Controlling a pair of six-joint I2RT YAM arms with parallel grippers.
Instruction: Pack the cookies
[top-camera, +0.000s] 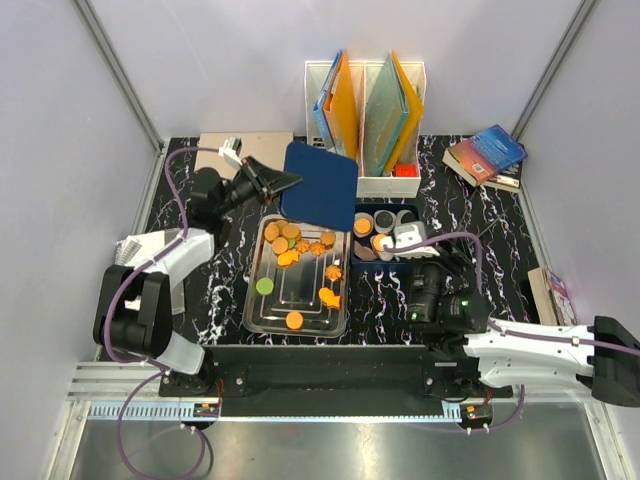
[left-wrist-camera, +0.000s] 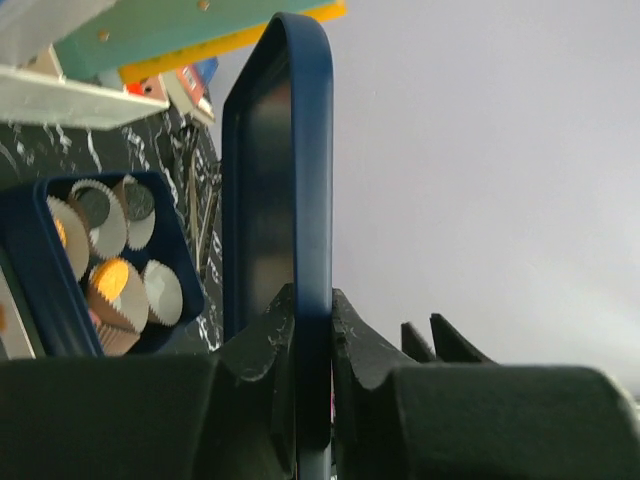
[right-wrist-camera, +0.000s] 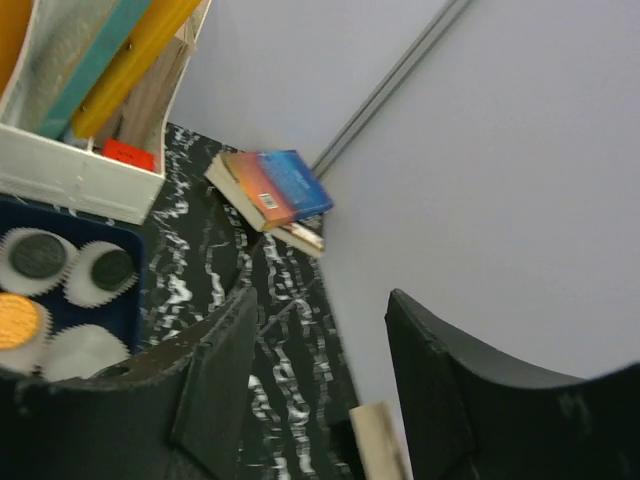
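Observation:
The blue box is open. My left gripper should next move the blue lid (top-camera: 322, 186) to the right in the top view and down, and let go of it on the blue box.
Several orange cookies (top-camera: 298, 245) and a green one (top-camera: 264, 286) lie in a metal tray (top-camera: 256, 312) at the table's middle. A blue box (top-camera: 424, 254) to its right holds white paper cups; some cups hold a cookie, orange (top-camera: 362, 226) or dark. My left gripper (top-camera: 278, 181) is shut on the edge of a blue lid (top-camera: 322, 186), held up and tilted over the tray's far end. In the left wrist view the lid (left-wrist-camera: 300, 160) stands edge-on between the fingers (left-wrist-camera: 262, 345). My right gripper (top-camera: 402, 243) hovers just to the right of the box, open and empty (right-wrist-camera: 320, 310).
A white file holder (top-camera: 384, 184) with folders stands at the back centre. Books (top-camera: 487, 155) lie at the back right, also in the right wrist view (right-wrist-camera: 270, 190). Another book (top-camera: 550, 295) lies at the right edge. A cardboard piece (top-camera: 245, 143) sits at the back left.

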